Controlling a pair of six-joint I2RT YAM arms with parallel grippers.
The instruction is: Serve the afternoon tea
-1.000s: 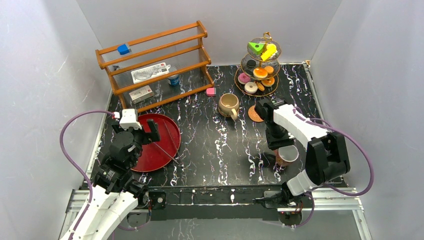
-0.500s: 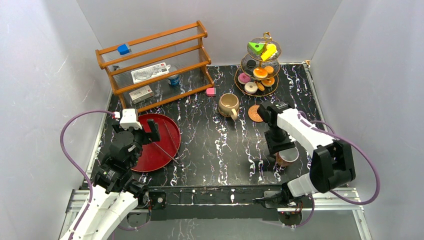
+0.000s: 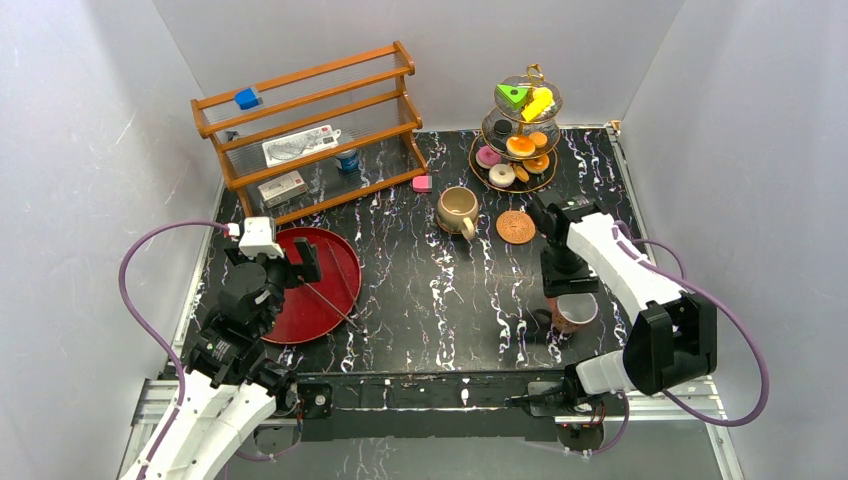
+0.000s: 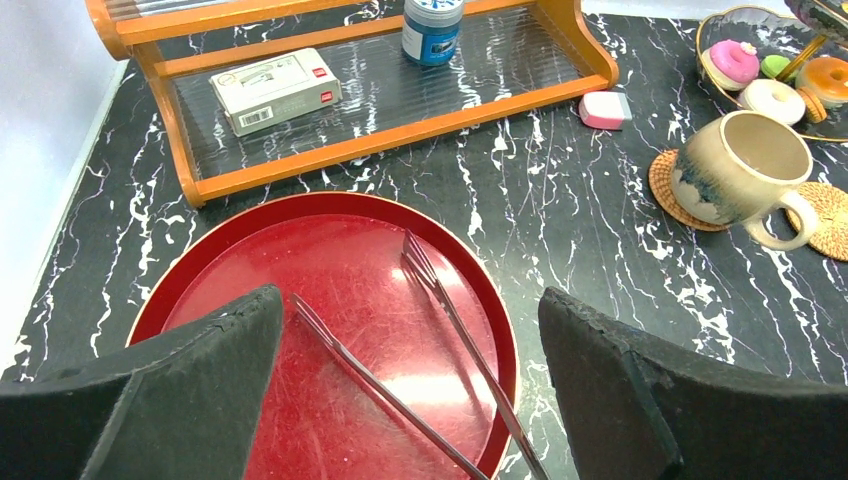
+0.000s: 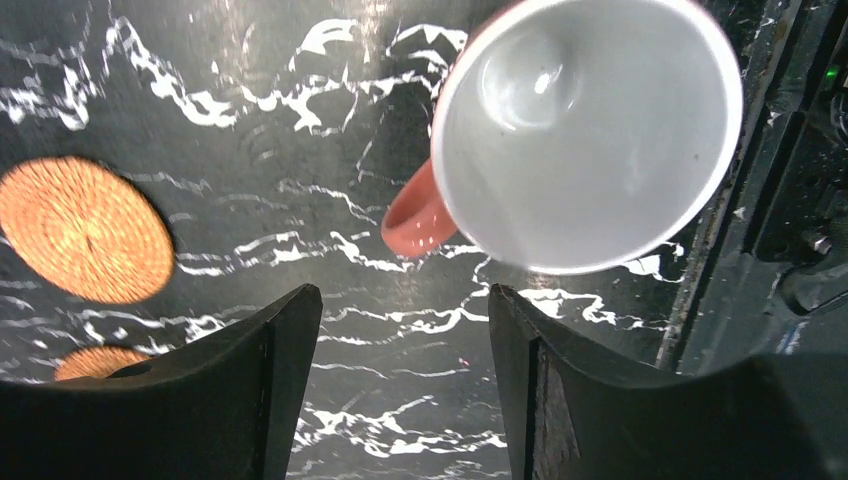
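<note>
Next, the right gripper moves down and back until its open fingers straddle the cup's handle (image 3: pixel 551 303) (image 5: pixel 420 217), since that handle sits below it, nearer my base.
The pinkish-brown cup (image 3: pixel 576 314) stands upright near the table's front edge; its white inside (image 5: pixel 590 130) faces the right wrist view. My right gripper (image 3: pixel 566 290) (image 5: pixel 403 300) hovers just behind the cup, open, with only bare table between its fingers. One woven coaster (image 3: pixel 516 227) (image 5: pixel 85 240) lies bare beside the beige mug (image 3: pixel 458 210) (image 4: pixel 740 175), which stands on another coaster (image 4: pixel 672 190). Toy pastries fill the tiered stand (image 3: pixel 520 178): a pink donut (image 4: pixel 733 60), orange cookies (image 3: pixel 521 146), a green wedge (image 3: pixel 513 95). My left gripper (image 3: pixel 298 268) (image 4: pixel 410 300) hangs open over the red tray (image 4: pixel 330 205).
Metal tongs (image 4: pixel 440 300) lie on the red tray. A wooden shelf (image 3: pixel 310 130) at the back left holds white boxes (image 4: pixel 275 90), a blue can (image 4: pixel 432 25) and a blue cube (image 3: pixel 247 98). A pink block (image 4: pixel 605 108) lies in front of it. The table's front rail (image 5: pixel 780 200) runs beside the cup.
The right arm has swung to the right, uncovering the bare coaster, and its jaws have spread wider. The cup stays in place. The left arm has not moved.
</note>
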